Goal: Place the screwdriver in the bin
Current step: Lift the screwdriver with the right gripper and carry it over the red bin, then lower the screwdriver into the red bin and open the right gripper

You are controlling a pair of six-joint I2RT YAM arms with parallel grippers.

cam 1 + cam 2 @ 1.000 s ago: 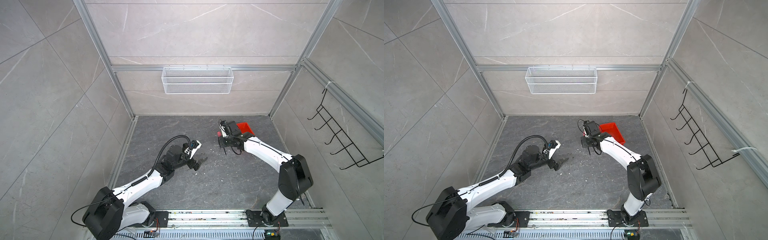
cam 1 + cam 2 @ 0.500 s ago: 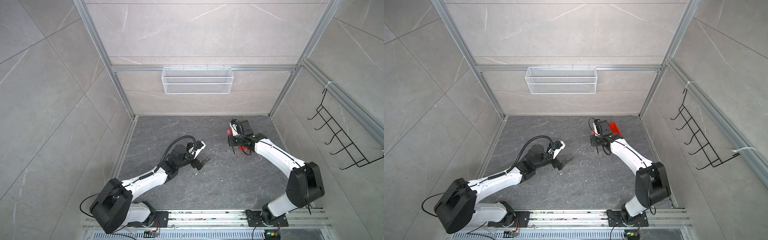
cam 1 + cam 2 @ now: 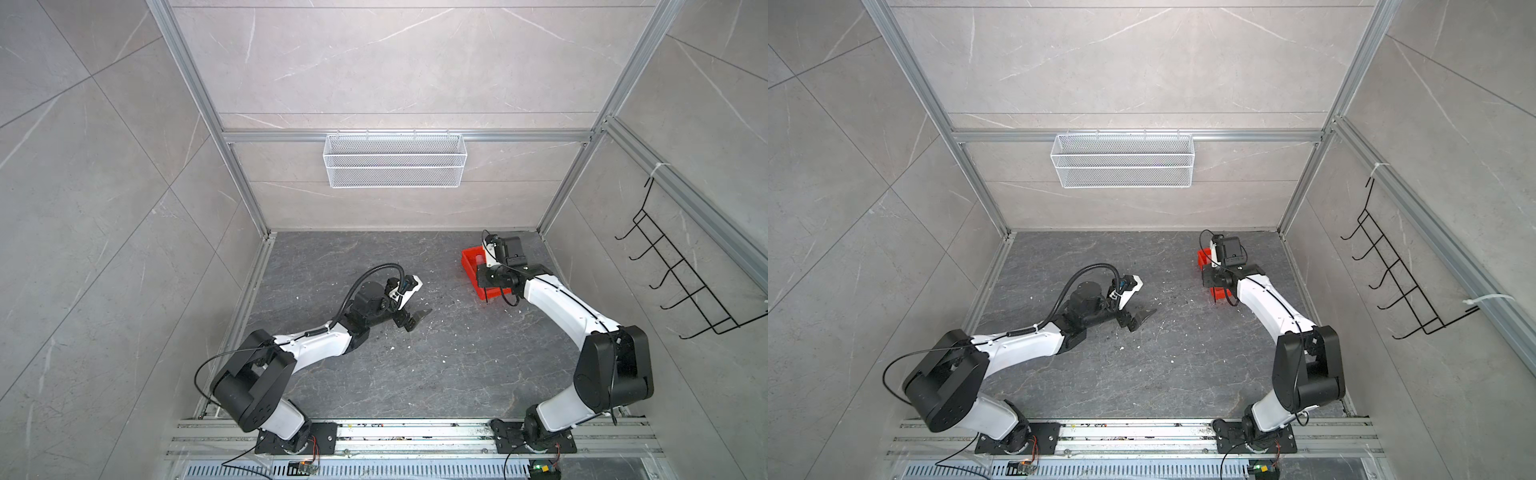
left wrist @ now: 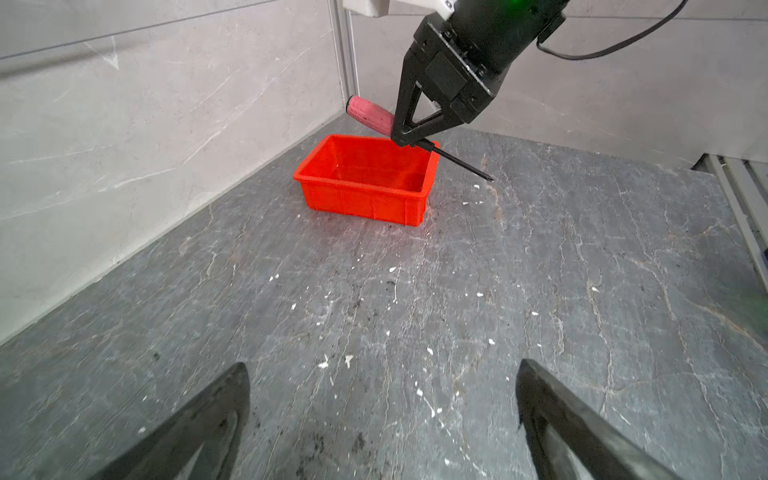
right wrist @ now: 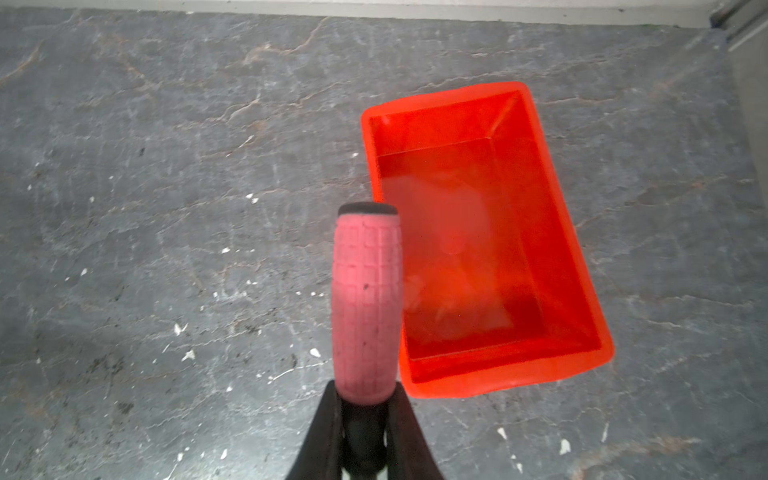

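Note:
My right gripper moves outward and toward the hook rack next, then down to free the screwdriver (image 5: 368, 303), since the bin's inside lies below and outward of it.
The screwdriver (image 5: 368, 303) has a pinkish-red ribbed handle and a thin black shaft (image 4: 463, 165). My right gripper (image 5: 365, 419) is shut on its black neck just below the handle and holds it tilted in the air. In the left wrist view the right gripper (image 4: 405, 139) hangs above the far rim of the bin (image 4: 365, 199), a bright red rectangular tray. In the right wrist view the handle lies alongside the bin's (image 5: 498, 382) long rim, over the floor. Both top views show the bin (image 3: 471, 266) (image 3: 1202, 257) partly under the right wrist. My left gripper (image 4: 380, 370) (image 3: 415, 318) is open, low over the floor, holding nothing.
A white wire mesh basket (image 3: 395, 166) hangs on the back wall. A black wire hook rack (image 3: 681, 286) is on the right wall. White crumbs (image 4: 332, 363) dot the dark stone floor. The bin stands close to the back right corner.
My right arm has carried the screwdriver a little to the right, to beside the bin's left edge. The left gripper has moved a little to the right, open.

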